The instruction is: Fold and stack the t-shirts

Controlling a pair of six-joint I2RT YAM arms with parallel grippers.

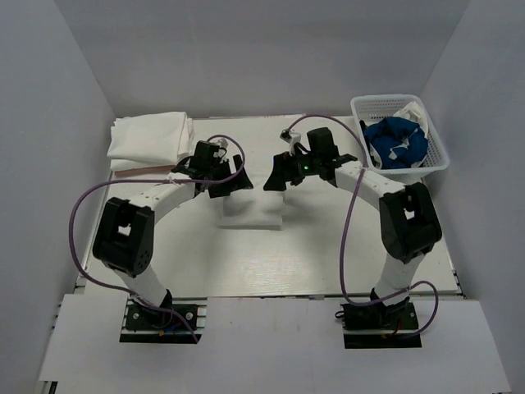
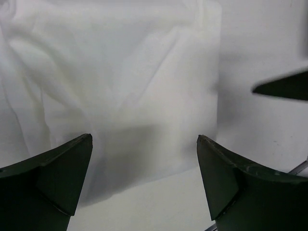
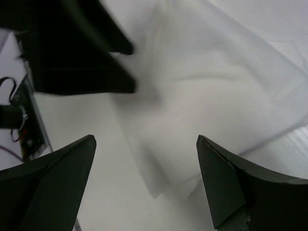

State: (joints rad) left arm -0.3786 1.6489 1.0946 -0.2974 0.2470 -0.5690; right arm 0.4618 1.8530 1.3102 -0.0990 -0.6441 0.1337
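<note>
I will move my left gripper down and to the left in the wrist view next, then lower it astride the t-shirt's creased side edge, which is outside its fingers.
A folded white t-shirt lies flat at the table's middle; it also shows in the left wrist view and the right wrist view. My left gripper hangs open just above its left far part. My right gripper hangs open above its right far part. Both are empty. A stack of folded white t-shirts lies at the far left. A royal blue t-shirt and some white cloth sit in the white lattice basket at the far right.
White walls close the table on the left, back and right. A purple cable loops beside the left arm, and another purple cable runs beside the right arm.
</note>
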